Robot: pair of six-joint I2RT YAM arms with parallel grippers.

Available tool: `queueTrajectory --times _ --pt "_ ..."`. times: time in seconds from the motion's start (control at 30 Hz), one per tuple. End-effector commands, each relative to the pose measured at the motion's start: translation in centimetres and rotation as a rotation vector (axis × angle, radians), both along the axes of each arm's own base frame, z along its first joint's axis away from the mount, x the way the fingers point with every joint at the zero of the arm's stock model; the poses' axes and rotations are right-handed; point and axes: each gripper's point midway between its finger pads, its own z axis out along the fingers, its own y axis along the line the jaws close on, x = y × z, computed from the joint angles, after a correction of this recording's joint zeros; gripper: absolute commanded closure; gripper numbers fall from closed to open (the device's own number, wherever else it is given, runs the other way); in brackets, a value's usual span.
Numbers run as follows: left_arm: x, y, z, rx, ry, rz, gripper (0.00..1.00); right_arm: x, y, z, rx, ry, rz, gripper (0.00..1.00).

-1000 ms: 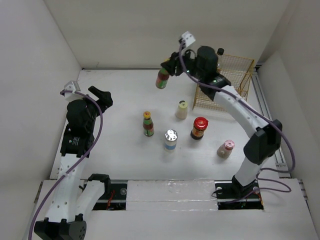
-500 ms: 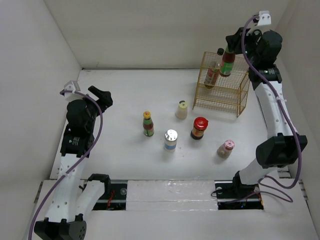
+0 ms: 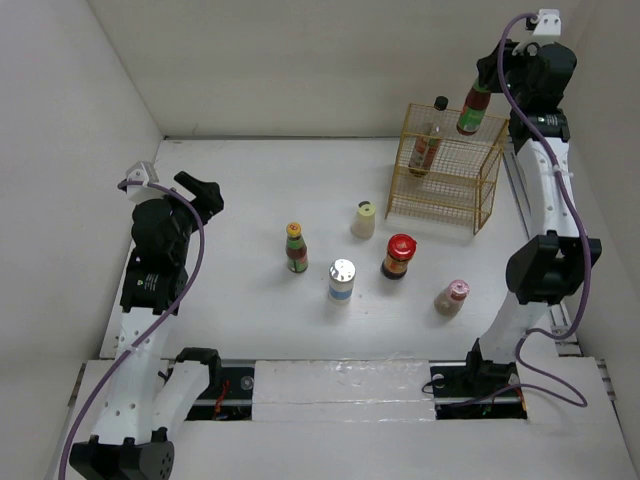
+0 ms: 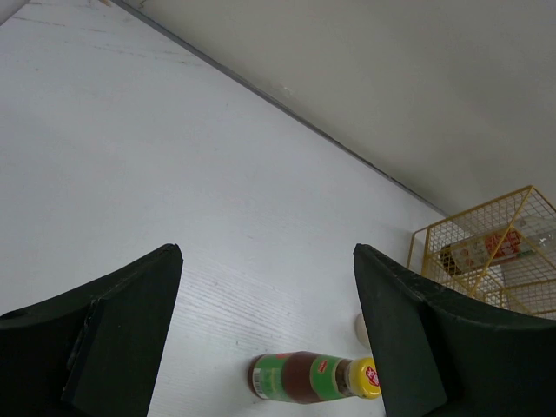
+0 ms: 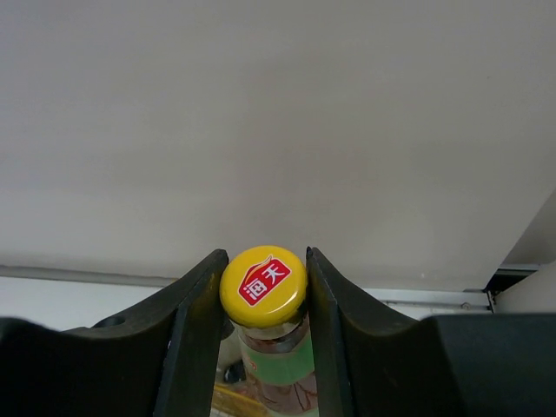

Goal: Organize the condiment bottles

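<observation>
Next, my right gripper shifts toward the empty space beside the black-capped bottle, before it lowers the dark yellow-capped bottle into the rack.
My right gripper [image 3: 484, 92] is shut on the neck of a dark yellow-capped bottle [image 3: 471, 112] and holds it above the right side of the yellow wire rack [image 3: 447, 172]; its cap [image 5: 263, 286] sits between my fingers. A black-capped bottle [image 3: 430, 140] stands in the rack. On the table stand the other yellow-capped bottle [image 3: 296, 248], a cream bottle [image 3: 363, 219], a silver-capped white bottle [image 3: 341, 280], a red-lidded jar [image 3: 398, 256] and a pink-capped bottle [image 3: 452, 297]. My left gripper [image 3: 205, 193] is open and empty, well left of the bottles; its view shows the yellow-capped bottle [image 4: 313, 377].
White walls close in the table at the back and on both sides. The rack stands at the back right, close to the right wall and the right arm [image 3: 545, 200]. The standing bottles cluster mid-table, in front of the rack.
My right gripper has carried the yellow-capped bottle from the table's middle back to the right, now high over the rack's right side. The left arm has barely moved.
</observation>
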Motion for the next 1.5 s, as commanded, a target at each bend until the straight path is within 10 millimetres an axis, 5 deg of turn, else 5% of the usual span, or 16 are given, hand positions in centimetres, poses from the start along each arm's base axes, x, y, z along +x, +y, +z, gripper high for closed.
queueTrajectory --times 0.0,0.5,0.8,1.07,1.3,1.47 --pt "0.2 0.3 1.3 0.009 -0.048 0.008 0.24 -1.0 -0.6 8.3 -0.030 -0.241 -0.030 0.89" --pt "0.6 0.3 0.7 0.020 -0.029 0.006 0.24 1.4 -0.2 0.9 -0.028 -0.174 -0.041 0.90" --pt "0.8 0.1 0.5 0.019 -0.020 -0.003 0.24 2.3 -0.1 -7.4 0.003 -0.039 -0.052 0.89" --pt "0.8 0.1 0.5 0.019 -0.020 -0.003 0.24 2.6 0.5 -11.3 0.026 0.035 -0.043 0.86" --pt "0.8 0.0 0.7 0.017 -0.029 -0.012 0.24 2.4 0.7 -13.2 0.028 0.072 -0.034 0.54" --pt "0.7 0.0 1.0 0.016 -0.038 -0.012 0.24 2.0 0.9 -11.9 0.027 0.054 -0.025 0.42"
